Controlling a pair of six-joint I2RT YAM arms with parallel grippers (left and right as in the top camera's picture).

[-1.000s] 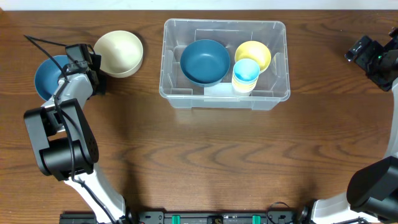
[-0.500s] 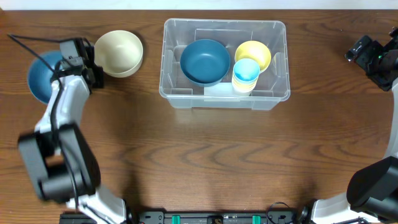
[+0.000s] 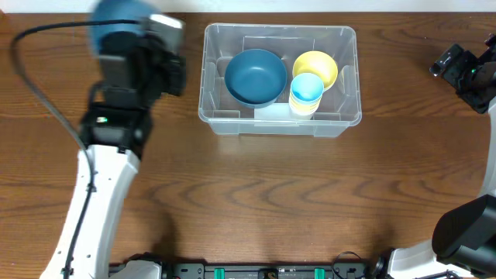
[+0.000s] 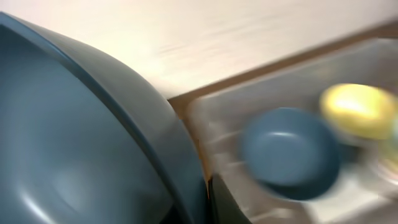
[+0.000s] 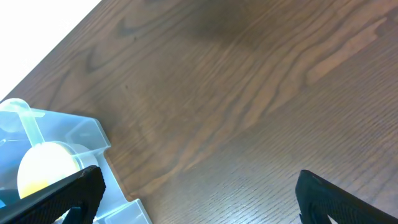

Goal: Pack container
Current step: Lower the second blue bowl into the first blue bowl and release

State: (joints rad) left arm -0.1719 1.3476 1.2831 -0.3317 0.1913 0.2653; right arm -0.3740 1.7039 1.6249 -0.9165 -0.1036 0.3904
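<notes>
My left gripper moves to the right in the overhead view next, lowers over the dark blue bowl in the container and releases, since the bowl is empty.
The clear plastic container [image 3: 346, 116] stands at the back centre. In it are a dark blue bowl [image 3: 256, 76], a yellow bowl [image 3: 318, 66] and a light blue cup [image 3: 307, 87] stacked on a yellow cup. My left gripper [image 3: 133, 37] is raised left of the container, shut on the rim of a second blue bowl [image 3: 118, 15]. That bowl fills the left of the left wrist view [image 4: 74, 137], with the container [image 4: 217, 118] blurred beyond it. My right gripper [image 3: 453, 62] is open and empty at the far right, in the right wrist view [image 5: 199, 202] over bare wood.
The left arm hides the spot left of the container where a cream bowl stood. The container's corner [image 5: 93, 140] and the yellow bowl [image 5: 43, 168] show at the left of the right wrist view.
My left gripper has lifted the blue bowl off the table and swung up and right toward the container, now covering the cream bowl. The right arm has not moved.
</notes>
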